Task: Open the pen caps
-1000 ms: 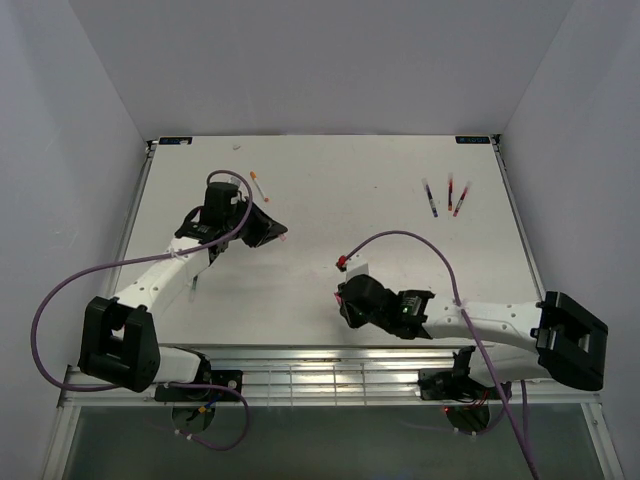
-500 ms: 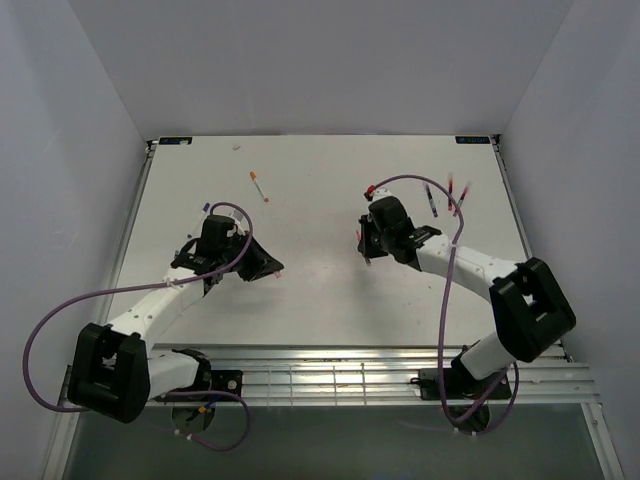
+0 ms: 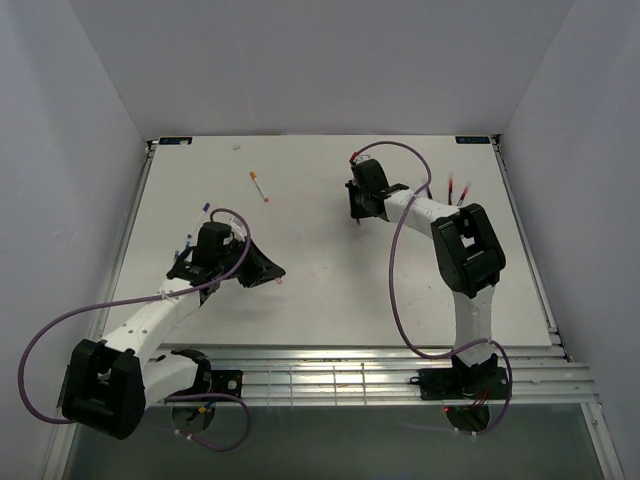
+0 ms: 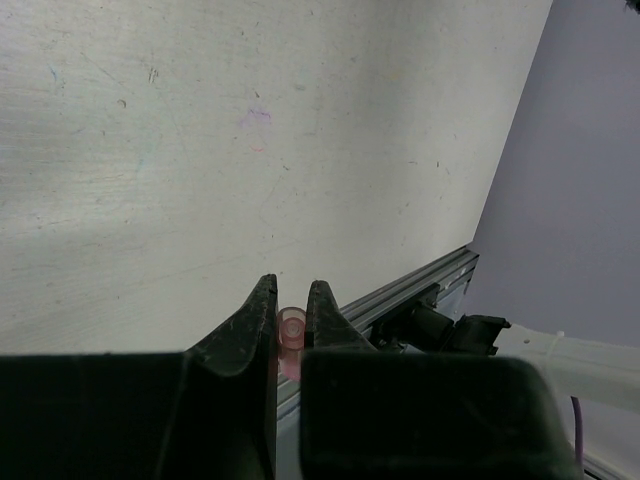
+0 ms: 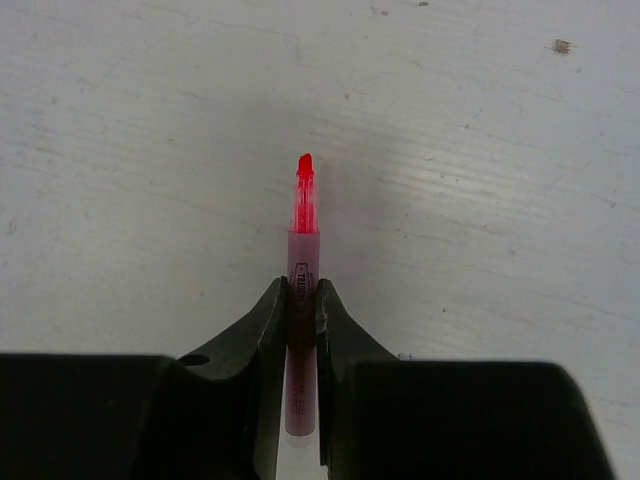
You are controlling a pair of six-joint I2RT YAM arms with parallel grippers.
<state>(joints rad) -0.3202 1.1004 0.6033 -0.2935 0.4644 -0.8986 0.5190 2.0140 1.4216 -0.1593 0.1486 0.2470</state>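
Note:
The bare patch of tabletop is just below my right gripper's fingers, so the gripper will next lower a little and release the pink-red pen there.
My left gripper (image 3: pixel 272 273) (image 4: pixel 290 292) is over the left half of the table, shut on a small translucent pink pen cap (image 4: pixel 291 326) that stands between the fingertips. My right gripper (image 3: pixel 354 211) (image 5: pixel 302 290) is at the far middle, just above the table. It is shut on a pink-red pen (image 5: pixel 303 255) whose bare red tip (image 5: pixel 304 178) points forward with no cap on it. An orange-tipped pen (image 3: pixel 259 186) lies at the far left. Three pens (image 3: pixel 458 190) lie at the far right, partly hidden by my right arm.
Blue pen parts (image 3: pixel 204 212) lie beside my left arm near the table's left edge. A tiny pale piece (image 3: pixel 237 147) lies at the far edge. The metal rail of the table's front edge (image 4: pixel 420 285) is close behind my left gripper.
My right arm has swung from the near middle to the far middle, carrying the pen. My left gripper has drawn back toward the near left with the cap.

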